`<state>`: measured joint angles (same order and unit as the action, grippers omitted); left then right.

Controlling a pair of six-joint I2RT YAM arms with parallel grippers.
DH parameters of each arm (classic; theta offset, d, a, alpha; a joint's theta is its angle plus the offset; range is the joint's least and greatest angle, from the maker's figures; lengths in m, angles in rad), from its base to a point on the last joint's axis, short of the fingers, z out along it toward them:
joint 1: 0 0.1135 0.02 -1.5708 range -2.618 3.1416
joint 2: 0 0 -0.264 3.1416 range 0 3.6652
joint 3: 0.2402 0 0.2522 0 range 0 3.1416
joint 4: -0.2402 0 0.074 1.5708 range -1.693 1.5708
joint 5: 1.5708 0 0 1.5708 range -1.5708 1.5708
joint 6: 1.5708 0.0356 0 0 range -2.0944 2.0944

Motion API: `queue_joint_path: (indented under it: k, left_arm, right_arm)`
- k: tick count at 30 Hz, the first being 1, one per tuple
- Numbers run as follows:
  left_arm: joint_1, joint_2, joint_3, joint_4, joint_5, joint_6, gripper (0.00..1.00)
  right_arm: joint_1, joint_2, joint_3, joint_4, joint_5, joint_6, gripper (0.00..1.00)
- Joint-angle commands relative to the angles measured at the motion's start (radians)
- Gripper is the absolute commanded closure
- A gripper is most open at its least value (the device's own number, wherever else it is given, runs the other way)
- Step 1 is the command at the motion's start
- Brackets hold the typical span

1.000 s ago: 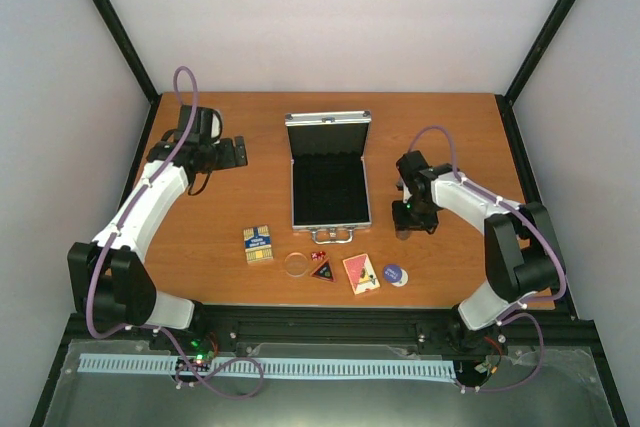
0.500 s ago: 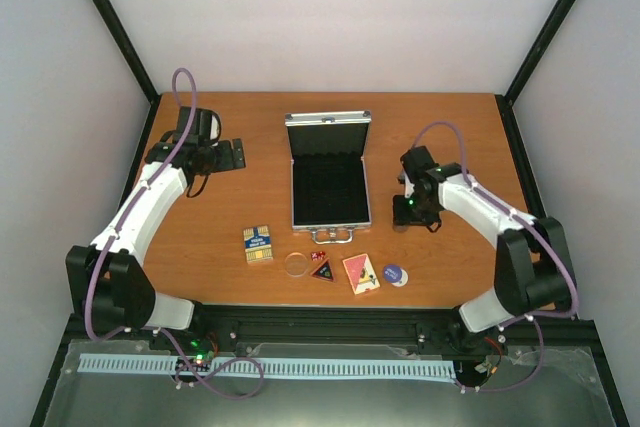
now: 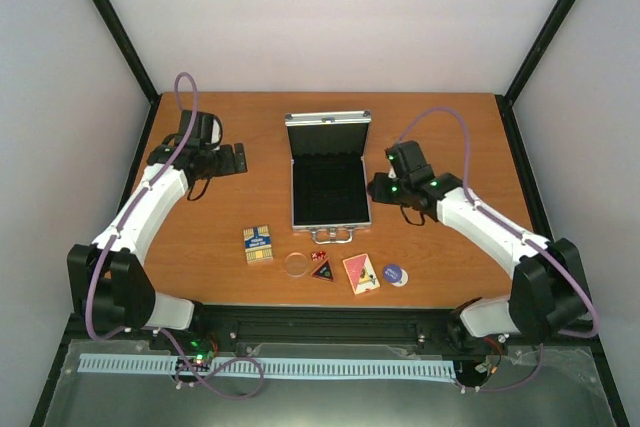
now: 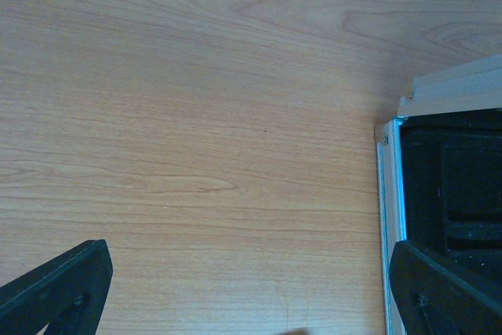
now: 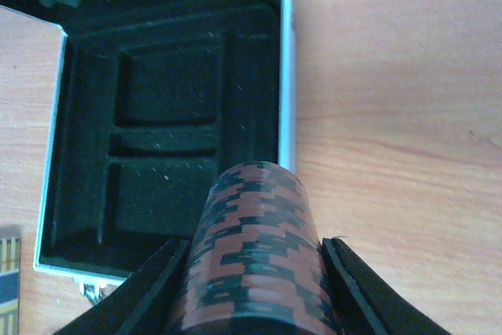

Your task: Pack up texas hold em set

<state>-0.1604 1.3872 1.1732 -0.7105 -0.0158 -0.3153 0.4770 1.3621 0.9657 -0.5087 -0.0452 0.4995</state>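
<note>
My right gripper will next swing to the left in the top view, to the case's long empty slot below. Then it will go down and let go of the chip stack.
The silver case lies open in the middle of the table, its black lining bare and its lid standing at the far side. My right gripper is shut on the brown chip stack and holds it over the case's right edge. In front of the case lie the blue-yellow deck, clear disc, red dice, black triangle, pink deck and blue disc. My left gripper is open and empty, left of the case.
The black frame rail runs along the table's near edge. White walls and black corner posts enclose the far side and both sides. Bare wood lies under the left gripper.
My right gripper has moved left and away from me with the chip stack, from the table right of the case to its right edge. The left arm has barely moved.
</note>
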Motion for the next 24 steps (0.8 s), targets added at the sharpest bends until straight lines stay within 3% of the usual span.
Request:
queue_joint_path:
  k: [1, 13, 24]
  left_arm:
    - [-0.005, -0.001, 0.023, 0.034, 0.019, -0.019, 0.00]
    - [-0.005, -0.002, -0.010, 0.078, 0.043, -0.022, 0.00]
    - [-0.007, 0.009, -0.040, 0.097, 0.051, -0.021, 0.00]
  right_arm:
    - [0.076, 0.038, 0.020, 0.243, 0.166, 0.028, 0.97]
    - [0.147, 0.236, -0.015, 0.522, 0.323, 0.010, 0.97]
    - [0.153, 0.361, 0.030, 0.642, 0.335, 0.013, 0.97]
